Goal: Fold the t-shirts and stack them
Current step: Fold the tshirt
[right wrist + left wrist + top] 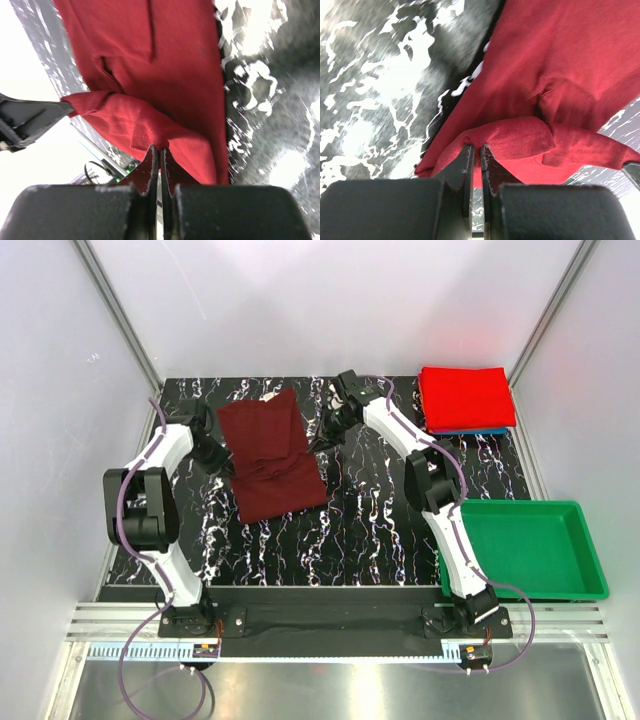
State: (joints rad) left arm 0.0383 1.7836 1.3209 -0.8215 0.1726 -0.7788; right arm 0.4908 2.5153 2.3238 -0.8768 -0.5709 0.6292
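The pinched fold still stands bunched, so my left gripper must pull it slightly outward, low over the flat maroon cloth beyond, and release it there.
The dark maroon t-shirt [270,458] lies partly folded on the marbled table, left of centre. My left gripper [213,456] is shut on its left edge; in the left wrist view the jaws [476,156] pinch a raised fold of the cloth [560,75]. My right gripper [322,443] is shut on the shirt's right edge; in the right wrist view the jaws [159,150] pinch a fold of the cloth [165,65]. A folded bright red t-shirt [465,397] lies at the back right on a blue one [490,431], seen only as a thin edge.
A green plastic tray [524,546] stands at the front right, partly over the table's edge. White walls with metal posts close in the back and both sides. The black marbled tabletop [350,530] stretches in front of the maroon shirt.
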